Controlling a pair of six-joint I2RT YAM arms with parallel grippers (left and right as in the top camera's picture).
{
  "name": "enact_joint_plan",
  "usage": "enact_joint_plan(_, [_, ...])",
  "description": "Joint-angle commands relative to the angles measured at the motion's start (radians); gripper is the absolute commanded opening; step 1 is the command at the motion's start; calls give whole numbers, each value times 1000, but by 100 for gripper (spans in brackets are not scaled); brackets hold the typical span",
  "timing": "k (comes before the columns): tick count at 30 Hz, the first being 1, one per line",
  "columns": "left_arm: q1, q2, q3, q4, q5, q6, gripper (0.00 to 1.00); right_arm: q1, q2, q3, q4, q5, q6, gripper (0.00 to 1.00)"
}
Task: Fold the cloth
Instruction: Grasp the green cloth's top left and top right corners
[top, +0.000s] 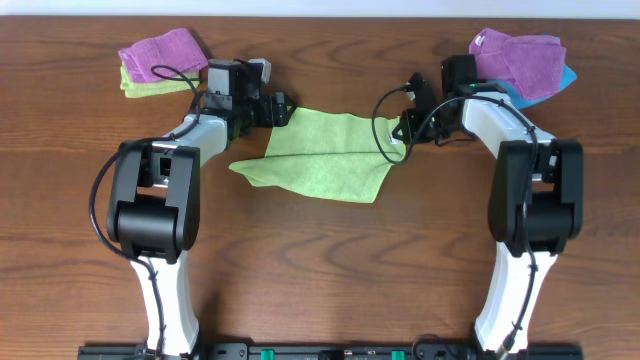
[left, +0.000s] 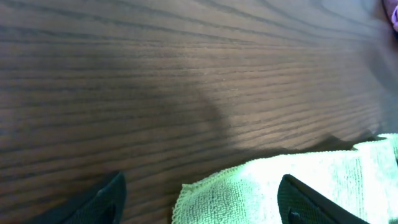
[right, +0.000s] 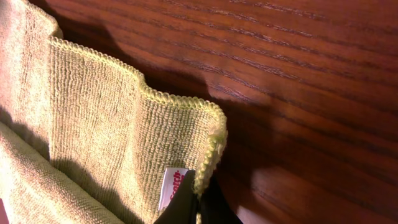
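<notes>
My left gripper already has the hem at the cloth's far corner between its spread fingers. It should go down a little next and close on that hem.
The lime-green cloth (top: 320, 155) lies in the middle of the table with a crease running across it. My left gripper (top: 281, 109) is open at the cloth's far left corner. In the left wrist view a corner of the cloth (left: 261, 186) lies between the spread fingers (left: 202, 196). My right gripper (top: 404, 131) is at the cloth's far right corner. In the right wrist view its fingers (right: 198, 200) are shut on the cloth's hem (right: 124, 124), right beside the small white tag (right: 171, 183), and that corner is raised off the wood.
A purple towel (top: 160, 52) lies on a paler yellow-green folded towel (top: 140, 88) at the back left. Another purple towel (top: 515, 60) lies on a blue cloth (top: 566, 78) at the back right. Cables loop by both wrists.
</notes>
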Motion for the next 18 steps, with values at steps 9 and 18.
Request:
enact_joint_plan(9, [0,38,8,-96,43,9,61,6,20,-8,-6,-3,-1,2])
enact_joint_plan(18, [-1,51,8,-93,40,26,35,7,20,-8,-6,-4,0,2])
